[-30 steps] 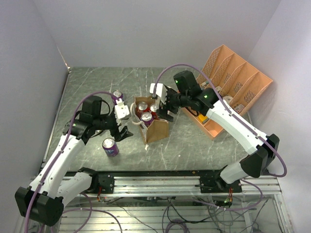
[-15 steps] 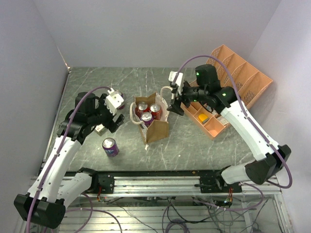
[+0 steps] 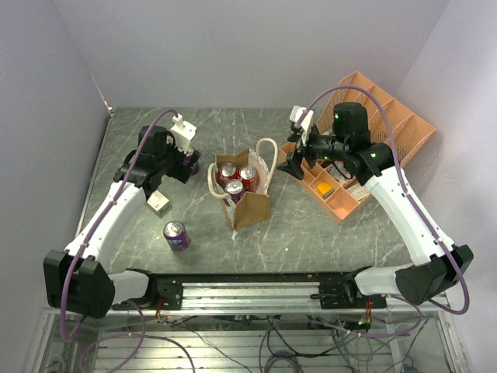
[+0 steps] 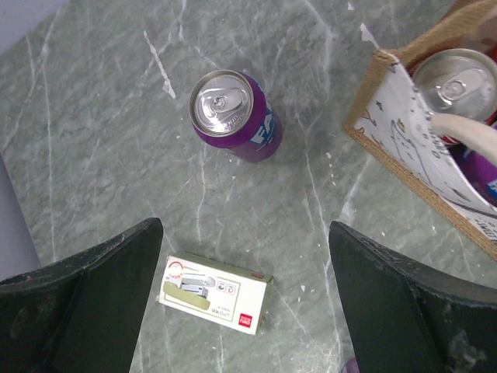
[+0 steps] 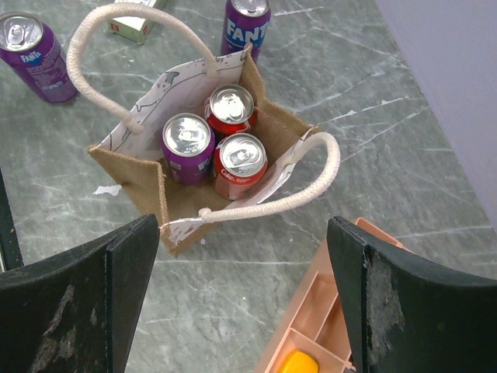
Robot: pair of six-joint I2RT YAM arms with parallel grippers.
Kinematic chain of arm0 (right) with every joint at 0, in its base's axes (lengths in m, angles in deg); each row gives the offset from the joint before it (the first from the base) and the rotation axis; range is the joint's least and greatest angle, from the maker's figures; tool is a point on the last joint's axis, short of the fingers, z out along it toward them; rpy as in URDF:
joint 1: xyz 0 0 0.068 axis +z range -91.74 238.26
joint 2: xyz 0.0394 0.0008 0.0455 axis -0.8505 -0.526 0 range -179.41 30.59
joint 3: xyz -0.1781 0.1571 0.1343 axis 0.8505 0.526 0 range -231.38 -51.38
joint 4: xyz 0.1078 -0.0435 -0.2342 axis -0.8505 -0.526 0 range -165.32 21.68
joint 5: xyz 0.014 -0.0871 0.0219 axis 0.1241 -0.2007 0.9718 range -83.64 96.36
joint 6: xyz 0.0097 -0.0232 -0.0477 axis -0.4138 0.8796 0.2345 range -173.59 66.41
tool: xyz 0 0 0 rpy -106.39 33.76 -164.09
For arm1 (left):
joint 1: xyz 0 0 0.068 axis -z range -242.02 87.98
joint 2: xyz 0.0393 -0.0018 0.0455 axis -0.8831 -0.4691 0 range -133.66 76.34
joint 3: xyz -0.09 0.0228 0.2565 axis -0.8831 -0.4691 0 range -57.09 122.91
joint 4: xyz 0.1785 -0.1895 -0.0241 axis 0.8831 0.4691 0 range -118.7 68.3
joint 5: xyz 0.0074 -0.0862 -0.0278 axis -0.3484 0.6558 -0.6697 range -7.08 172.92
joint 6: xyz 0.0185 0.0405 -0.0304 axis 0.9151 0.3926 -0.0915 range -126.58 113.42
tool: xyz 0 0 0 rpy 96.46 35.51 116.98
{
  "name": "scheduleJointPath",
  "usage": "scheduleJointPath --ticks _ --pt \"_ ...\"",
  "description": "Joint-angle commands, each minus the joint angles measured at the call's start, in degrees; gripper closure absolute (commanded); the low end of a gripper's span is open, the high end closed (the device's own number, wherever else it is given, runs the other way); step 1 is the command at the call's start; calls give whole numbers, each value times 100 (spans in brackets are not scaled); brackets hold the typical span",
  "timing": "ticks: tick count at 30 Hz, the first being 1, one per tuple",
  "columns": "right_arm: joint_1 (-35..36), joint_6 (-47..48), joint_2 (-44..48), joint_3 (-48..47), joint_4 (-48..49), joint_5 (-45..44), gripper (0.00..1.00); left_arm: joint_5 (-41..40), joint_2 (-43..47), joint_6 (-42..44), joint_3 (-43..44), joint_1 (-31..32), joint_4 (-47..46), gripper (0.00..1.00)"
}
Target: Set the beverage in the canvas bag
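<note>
The left gripper will next move outward past the boxed stapler and down around the far purple can's top point(image 3: 191, 159) point(image 4: 224, 105), because the can stands ahead of its open fingertips.
The canvas bag point(image 3: 250, 203) stands open mid-table with three cans inside: one purple point(image 5: 188, 144) and two red point(image 5: 240, 163). Its cream handles point(image 5: 268, 200) hang free. A purple beverage can point(image 4: 233, 113) stands upright on the table left of the bag, ahead of my left gripper point(image 4: 245, 260), which hovers open and empty above it. Another purple can point(image 3: 176, 235) stands nearer the front edge. My right gripper point(image 5: 241, 256) is open and empty, raised to the right of the bag between it and the organizer. In the top view the left gripper point(image 3: 182, 162) mostly hides the far can.
A small boxed stapler point(image 4: 216, 294) lies on the table under the left gripper, left of the bag. An orange plastic desk organizer point(image 3: 373, 140) lies at the back right, with a yellow item point(image 5: 297, 363) in one compartment. Walls close in on both sides.
Both grippers have pulled away from the bag, the left going back and left, the right going right toward the organizer. Both jaws have opened wider.
</note>
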Motion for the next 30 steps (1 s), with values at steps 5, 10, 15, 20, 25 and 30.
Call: scheduleJointPath --ticks 5,10,15,20,25,30 --pt "-60 -243 299 35 280 -40 10 -74 -884 -354 711 -504 -242 2" --pt "-64 -271 371 118 338 44 9 250 -1547 -340 1187 -659 -113 2" --pt "-162 -289 471 260 458 92 7 545 -2254 -288 1502 -659 -130 2" --pt "-250 -363 452 288 493 177 6 866 -2787 -330 1806 -651 -125 2" --pt "-298 -385 402 327 526 231 5 1181 -3251 -276 2023 -635 -132 2" --pt "-342 -382 387 408 607 214 5 1353 -3605 -277 2199 -590 -46 2"
